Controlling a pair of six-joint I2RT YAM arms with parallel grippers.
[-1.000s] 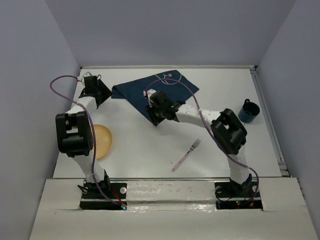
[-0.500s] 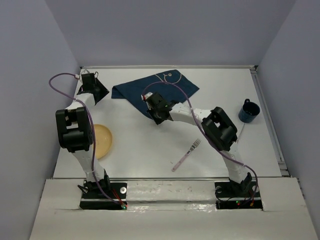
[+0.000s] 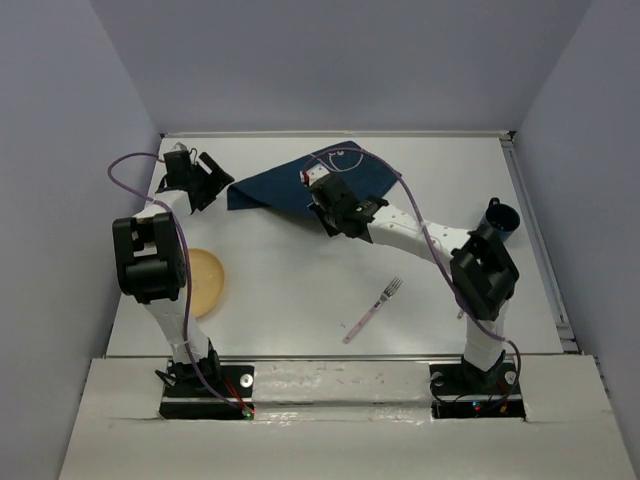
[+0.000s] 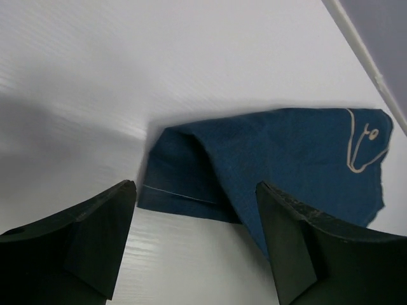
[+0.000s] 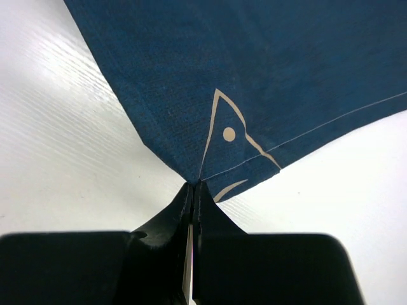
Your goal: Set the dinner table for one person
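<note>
The placemat's folded end (image 3: 242,192) (image 4: 208,155) lies below my left gripper and to its right in the top view, so I need to move that way and down, closing on the fold.
A navy placemat (image 3: 268,187) with a white whale drawing lies bunched at the far middle of the white dinner table (image 3: 300,280). My right gripper (image 3: 318,188) is shut on one of its corners; in the right wrist view the cloth (image 5: 254,76) fans out from the closed fingertips (image 5: 194,185). My left gripper (image 3: 218,177) stands open just left of the cloth's left end. In the left wrist view the folded left edge of the placemat (image 4: 267,152) lies just beyond the two spread fingers (image 4: 95,235), untouched, and nothing is between them.
A tan plate (image 3: 205,283) lies at the near left beside the left arm. A pink-handled fork (image 3: 373,310) lies at the near middle. A dark blue mug (image 3: 500,215) stands at the right, partly behind the right arm's elbow. Lavender walls enclose the table.
My right gripper closed on the placemat's near corner and drew it toward the far side, folding the cloth. My left gripper opened wide and shifted slightly right toward the cloth's left end.
</note>
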